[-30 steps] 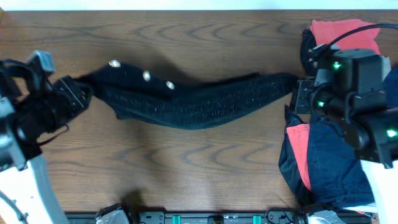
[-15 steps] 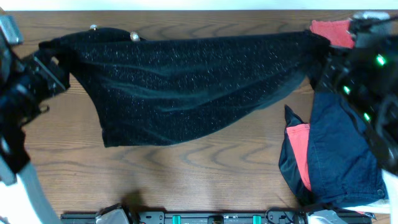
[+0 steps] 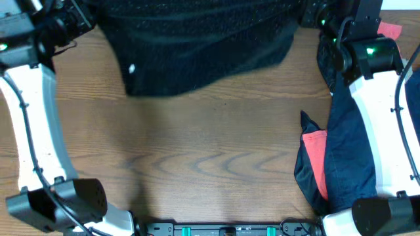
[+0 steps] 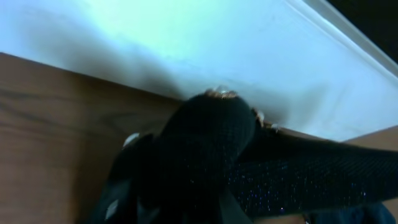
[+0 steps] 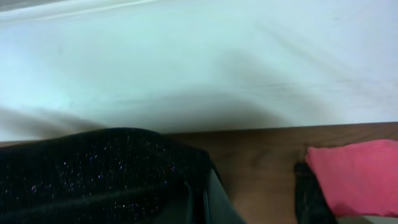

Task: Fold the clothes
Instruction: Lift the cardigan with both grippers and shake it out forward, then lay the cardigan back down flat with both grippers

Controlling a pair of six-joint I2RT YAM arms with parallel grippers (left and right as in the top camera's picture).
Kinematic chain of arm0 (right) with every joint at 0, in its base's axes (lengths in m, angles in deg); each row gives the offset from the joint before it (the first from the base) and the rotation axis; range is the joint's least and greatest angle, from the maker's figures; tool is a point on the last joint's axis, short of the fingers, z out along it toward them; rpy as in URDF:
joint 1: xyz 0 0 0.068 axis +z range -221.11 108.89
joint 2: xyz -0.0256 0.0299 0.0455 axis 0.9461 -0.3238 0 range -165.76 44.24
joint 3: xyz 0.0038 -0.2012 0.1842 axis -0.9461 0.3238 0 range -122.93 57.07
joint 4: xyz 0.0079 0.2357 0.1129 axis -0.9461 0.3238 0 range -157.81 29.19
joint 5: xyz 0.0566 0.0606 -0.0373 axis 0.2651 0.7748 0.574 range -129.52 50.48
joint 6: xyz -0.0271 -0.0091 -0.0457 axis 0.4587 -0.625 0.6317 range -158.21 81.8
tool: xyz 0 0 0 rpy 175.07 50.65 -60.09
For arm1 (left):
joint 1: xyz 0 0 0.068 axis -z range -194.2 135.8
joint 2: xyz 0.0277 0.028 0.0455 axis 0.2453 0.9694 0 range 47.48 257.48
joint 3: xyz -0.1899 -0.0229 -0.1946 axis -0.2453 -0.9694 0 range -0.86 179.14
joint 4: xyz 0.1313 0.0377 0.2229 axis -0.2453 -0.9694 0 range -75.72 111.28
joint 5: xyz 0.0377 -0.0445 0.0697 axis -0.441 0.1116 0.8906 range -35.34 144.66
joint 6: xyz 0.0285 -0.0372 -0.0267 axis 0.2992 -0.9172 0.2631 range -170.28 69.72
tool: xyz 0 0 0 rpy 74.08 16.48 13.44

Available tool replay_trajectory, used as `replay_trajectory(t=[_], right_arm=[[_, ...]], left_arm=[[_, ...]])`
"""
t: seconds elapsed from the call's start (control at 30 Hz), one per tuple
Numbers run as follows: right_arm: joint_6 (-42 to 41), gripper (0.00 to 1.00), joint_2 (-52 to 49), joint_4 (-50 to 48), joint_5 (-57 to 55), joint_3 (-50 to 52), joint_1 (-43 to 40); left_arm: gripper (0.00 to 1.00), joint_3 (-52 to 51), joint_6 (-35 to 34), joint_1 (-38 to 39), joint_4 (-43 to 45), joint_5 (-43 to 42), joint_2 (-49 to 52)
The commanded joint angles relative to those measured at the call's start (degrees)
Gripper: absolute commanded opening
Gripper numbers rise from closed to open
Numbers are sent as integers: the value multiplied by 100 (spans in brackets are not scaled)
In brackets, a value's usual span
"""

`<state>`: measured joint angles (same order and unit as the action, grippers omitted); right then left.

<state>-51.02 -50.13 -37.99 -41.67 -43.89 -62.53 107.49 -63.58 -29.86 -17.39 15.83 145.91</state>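
Note:
The black garment hangs stretched and bare wood lies open nearer me, so my left gripper draws its corner back and down onto the tabletop next, then releases it.
The black, speckled garment hangs stretched between my two grippers at the far edge of the table. Its lower hem hangs in the air above the wood, and one pale button shows near its lower left. My left gripper is shut on the garment's left corner. In the left wrist view the bunched black cloth covers the jaws. My right gripper is shut on the right corner. In the right wrist view the cloth lies against the finger.
A navy-blue garment with a red cloth lies piled at the right edge under my right arm. More red cloth shows at the far right, also in the right wrist view. A white wall runs behind the table.
Both grippers have moved away to the far edge, carrying the garment. It went from a bunched strip to a wide spread sheet, now partly out of the frame's top.

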Motion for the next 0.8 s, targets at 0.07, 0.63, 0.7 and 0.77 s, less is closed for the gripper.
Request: replay_trajectory(t=[0.07,0.63,0.7,0.77], right_arm=[[70,1,146,660,-494,-92,-229],[-651,1,7,5071,-1034,1161,-297],[-748,1,7,5152,-1005,1379,-315],[-826,1,7,5259,-984,1591,-313]], left_arm=[[6,116,83,-127,-442,177,-199],[6,-2680,1604,682,-4330,201,-186],[6,-3180,1825,780,-4378,199,-186],[6,-3620,1989,831,-4398,199,-188]])
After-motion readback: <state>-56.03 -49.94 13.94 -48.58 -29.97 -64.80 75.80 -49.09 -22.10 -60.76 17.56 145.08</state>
